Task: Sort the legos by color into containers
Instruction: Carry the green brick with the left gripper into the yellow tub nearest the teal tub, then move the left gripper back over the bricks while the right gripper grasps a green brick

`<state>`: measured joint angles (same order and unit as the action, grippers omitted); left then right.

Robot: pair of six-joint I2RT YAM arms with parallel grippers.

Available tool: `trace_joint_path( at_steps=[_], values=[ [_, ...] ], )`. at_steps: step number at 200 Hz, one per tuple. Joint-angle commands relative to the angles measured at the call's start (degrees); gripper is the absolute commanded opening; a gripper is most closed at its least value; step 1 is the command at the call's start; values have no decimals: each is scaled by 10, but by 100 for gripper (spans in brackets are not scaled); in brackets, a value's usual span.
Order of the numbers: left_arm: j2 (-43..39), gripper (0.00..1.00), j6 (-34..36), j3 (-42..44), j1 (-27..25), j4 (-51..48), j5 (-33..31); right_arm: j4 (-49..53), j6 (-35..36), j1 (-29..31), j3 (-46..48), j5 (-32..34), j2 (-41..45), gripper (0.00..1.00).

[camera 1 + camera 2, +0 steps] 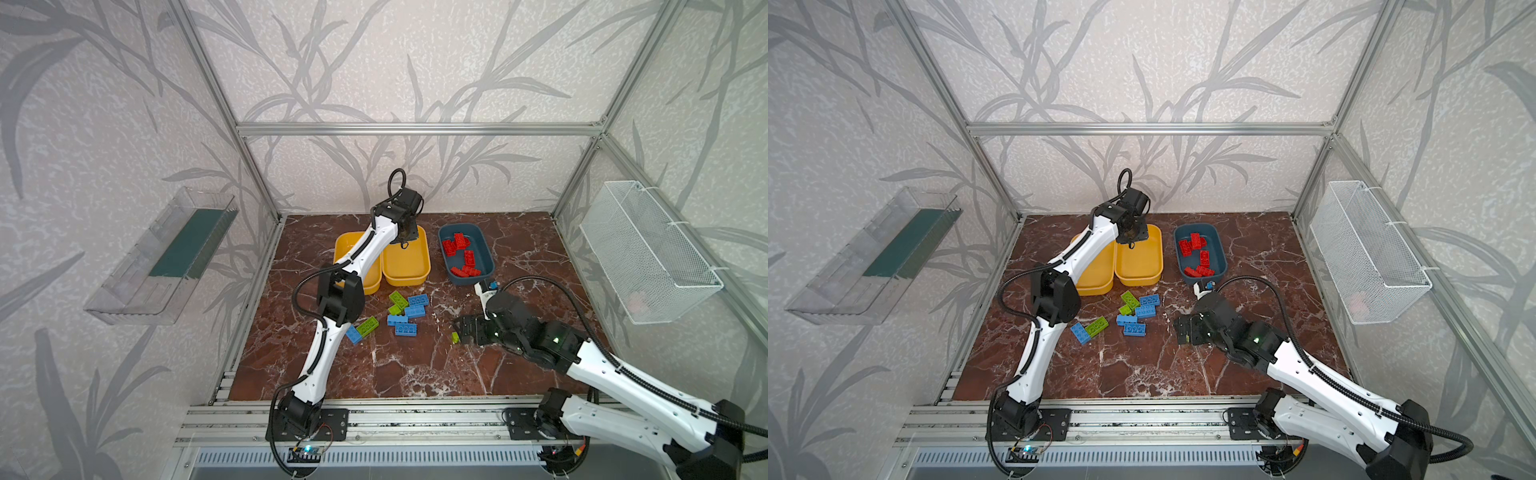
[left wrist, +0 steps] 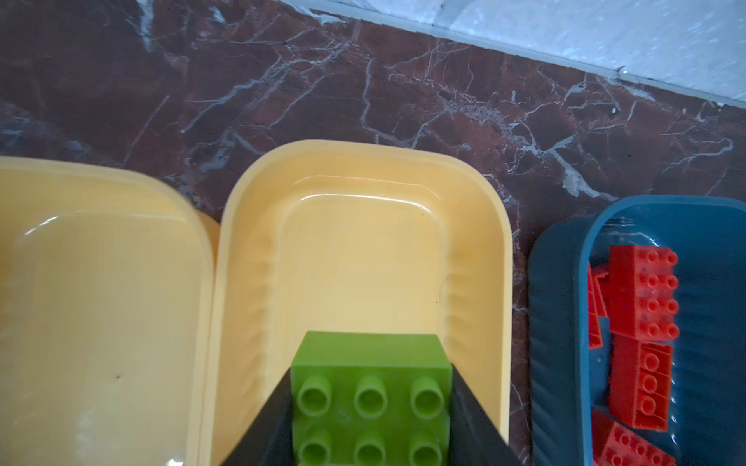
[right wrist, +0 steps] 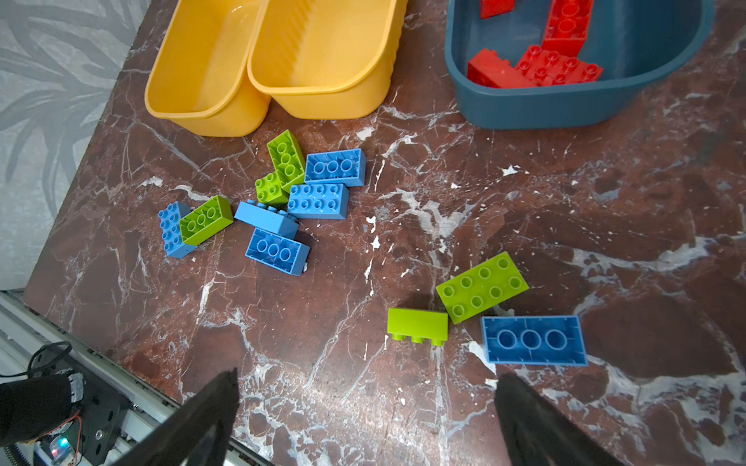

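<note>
The lime green lego is in my left gripper, and the yellow container (image 1: 406, 259) beside the teal one is below. Next I will lower the lego toward the bare bottom of the yellow container and release it.
My left gripper (image 2: 371, 369) is shut on a lime green lego (image 2: 369, 399), studs toward the camera. It hangs over the right yellow container (image 2: 363, 147), which looks bare inside, as does the left yellow one (image 2: 101, 282). The teal container (image 1: 484, 245) holds several red legos (image 1: 459, 241). Blue and green legos (image 1: 405, 311) lie loose in front of the yellow containers. My right gripper (image 3: 367, 375) stands open low over the table. Just ahead of it lie two green legos (image 3: 482, 286) and a blue one (image 3: 533, 341), studs down.
A white wire basket (image 1: 648, 253) hangs on the right wall and a clear tray (image 1: 166, 257) on the left wall. An aluminium rail (image 1: 374, 415) runs along the table's front edge. The left arm's elbow (image 1: 338, 297) stands over the left yellow container's near end.
</note>
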<state>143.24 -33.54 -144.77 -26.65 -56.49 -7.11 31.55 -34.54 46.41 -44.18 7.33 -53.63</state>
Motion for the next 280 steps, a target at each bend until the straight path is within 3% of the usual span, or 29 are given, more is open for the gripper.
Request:
trace_joint_path(
  at_steps=[1,28,37,69,83,119,162,218,245,280],
  values=[
    [44,19,19,-66,3,-61,13,10,11,-14,5,-17,4,99],
    [50,22,10,-40,5,-18,18,13,13,-26,4,-23,-1,99],
    [53,28,6,-36,7,-10,24,16,14,-29,3,-24,-2,99],
    [60,77,9,-47,7,-6,72,18,15,-33,0,-21,-4,99],
    [42,87,9,-35,3,-3,74,16,14,-33,2,-14,-4,99],
    [-64,90,23,72,-15,42,50,35,14,-33,-7,17,-14,99],
    [-291,96,17,377,-40,171,24,55,9,-38,-6,58,-52,99],
    [-562,96,-38,781,-65,284,-12,-21,-3,-50,1,33,-149,100],
    [-673,96,-65,919,-79,303,-28,-37,-2,-73,-13,42,-200,99],
    [-810,99,-102,1036,-99,283,-63,-49,-4,-105,-26,53,-261,99]
  ],
)
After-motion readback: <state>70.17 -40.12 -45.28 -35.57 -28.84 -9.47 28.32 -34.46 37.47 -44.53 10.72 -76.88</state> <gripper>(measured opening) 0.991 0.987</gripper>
